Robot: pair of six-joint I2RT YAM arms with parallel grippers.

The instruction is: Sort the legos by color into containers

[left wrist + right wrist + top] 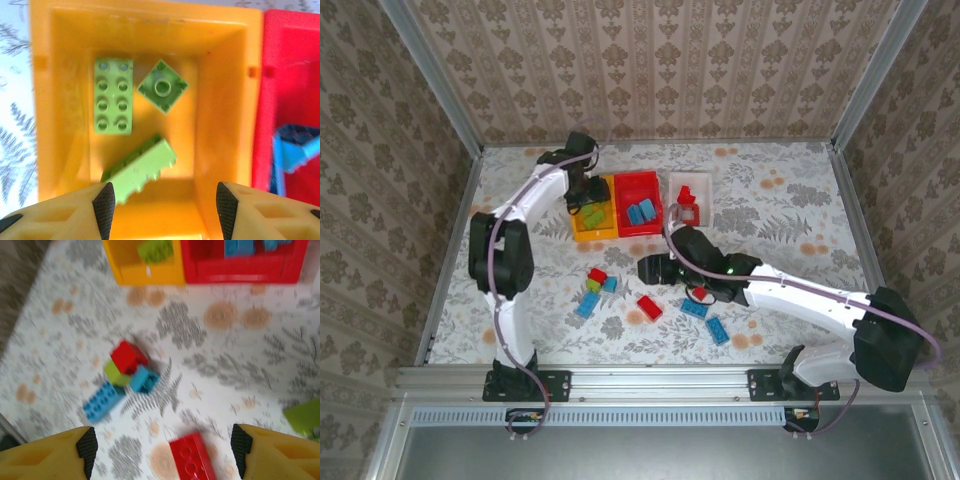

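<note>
I will move my open right gripper back and down over the red lego (192, 457) and close, because it lies on the tabletop apart from the cluster.
My left gripper (165, 205) hangs open over the yellow container (145, 15), nothing between its fingers. Three lime green legos lie inside: a long one (113, 95), a square one (162, 86) and a tilted, blurred one (141, 167) just below my left finger. The red container (638, 231) holds blue legos (641, 211), and the white container (705, 190) holds red ones (687, 200). My right gripper (163, 455) is open above the table, with a red lego (192, 457) lying below between its fingers. A red (127, 357), green (116, 374) and blue (145, 380) cluster lies farther off.
A long blue lego (102, 401) lies beside the cluster. Two more blue legos (695, 308) (717, 330) and a red piece (700, 293) sit under the right arm. A green lego (305, 417) shows at the right edge. Patterned walls enclose the table.
</note>
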